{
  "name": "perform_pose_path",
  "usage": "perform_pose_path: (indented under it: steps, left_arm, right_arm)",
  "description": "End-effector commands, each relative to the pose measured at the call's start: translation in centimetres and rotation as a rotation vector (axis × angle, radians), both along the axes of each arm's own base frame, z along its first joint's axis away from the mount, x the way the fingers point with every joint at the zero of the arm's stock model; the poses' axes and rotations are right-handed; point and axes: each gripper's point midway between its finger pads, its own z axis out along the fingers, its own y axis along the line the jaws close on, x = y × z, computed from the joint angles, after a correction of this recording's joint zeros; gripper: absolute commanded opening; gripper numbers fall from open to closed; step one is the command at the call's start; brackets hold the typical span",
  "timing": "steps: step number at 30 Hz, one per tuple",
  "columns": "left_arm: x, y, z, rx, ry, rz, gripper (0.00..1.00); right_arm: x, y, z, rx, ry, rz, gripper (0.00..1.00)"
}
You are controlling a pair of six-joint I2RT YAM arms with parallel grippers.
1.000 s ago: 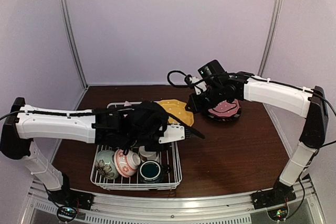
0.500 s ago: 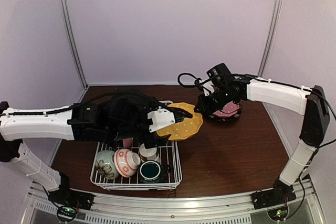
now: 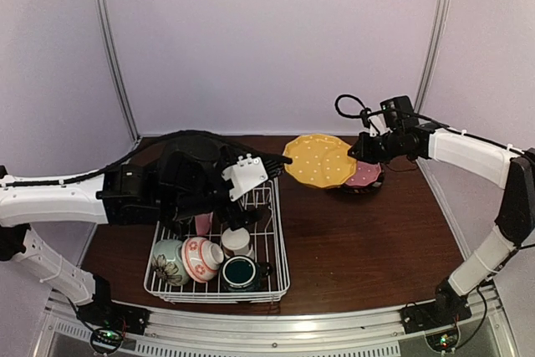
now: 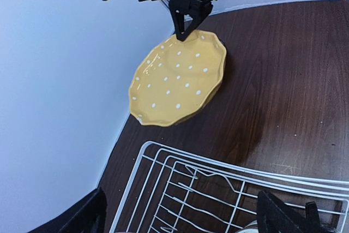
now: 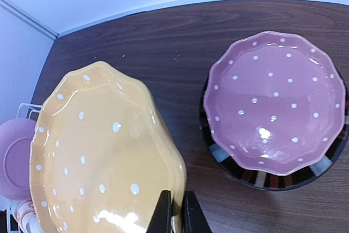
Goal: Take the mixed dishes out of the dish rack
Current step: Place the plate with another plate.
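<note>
The right gripper needs to shift to its right in the wrist view and down and release the yellow plate there, because the pink plate (image 3: 365, 175) (image 5: 274, 102) lies empty below it on that side.
My right gripper (image 3: 358, 152) (image 5: 175, 196) is shut on the rim of the yellow-orange polka-dot plate (image 3: 319, 160) (image 5: 103, 156) and holds it in the air, just left of the pink polka-dot plate (image 3: 365, 175) (image 5: 275, 102). That pink plate rests on a black striped plate (image 5: 262, 178) on the table. My left gripper (image 3: 266, 166) (image 4: 185, 216) stands open over the far end of the dish rack (image 3: 281, 244) (image 4: 218, 173), apart from the yellow plate (image 4: 180, 77).
The rack holds a pale-green floral bowl (image 3: 170, 262), a pink-white bowl (image 3: 202, 258), a teal mug (image 3: 240, 273), a white cup (image 3: 237, 242) and an upright pink plate (image 3: 203, 223). Bare dark wood lies right of the rack.
My left gripper opened, let go of the yellow plate and drew back to the left. The right gripper, shut on its rim, carried it right toward the pink plate.
</note>
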Motion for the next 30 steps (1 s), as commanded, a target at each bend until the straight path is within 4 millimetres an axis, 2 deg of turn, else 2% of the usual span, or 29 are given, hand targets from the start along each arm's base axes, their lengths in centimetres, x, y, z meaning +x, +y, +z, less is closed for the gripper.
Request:
perform_pose_path:
  steps: [1, 8, 11, 16, 20, 30]
  left_arm:
    - [0.5, 0.4, 3.2, -0.189, 0.018, 0.043, 0.97]
    - [1.2, 1.3, 5.1, -0.353, 0.095, 0.077, 0.97]
    - [2.0, 2.1, 5.2, -0.407, 0.13, 0.103, 0.98]
    - [3.1, 3.6, 5.4, -0.45, 0.153, 0.141, 0.97]
    - [2.9, 4.1, 5.4, -0.49, 0.191, 0.142, 0.97]
    - [3.3, 5.3, 4.7, -0.52, 0.243, 0.172, 0.97]
  right_arm:
    - [2.5, -3.3, 4.3, 0.106, -0.166, -0.109, 0.0]
    - [4.6, -9.5, 4.1, 0.096, -0.22, -0.282, 0.0]
    - [5.3, -11.3, 3.8, 0.058, -0.229, -0.318, 0.0]
    - [6.4, -13.8, 1.8, 0.039, -0.212, -0.366, 0.0]
    - [7.1, -14.6, 0.2, 0.066, -0.204, -0.364, 0.0]
    - [9.7, -15.3, -1.5, 0.055, -0.242, -0.389, 0.0]
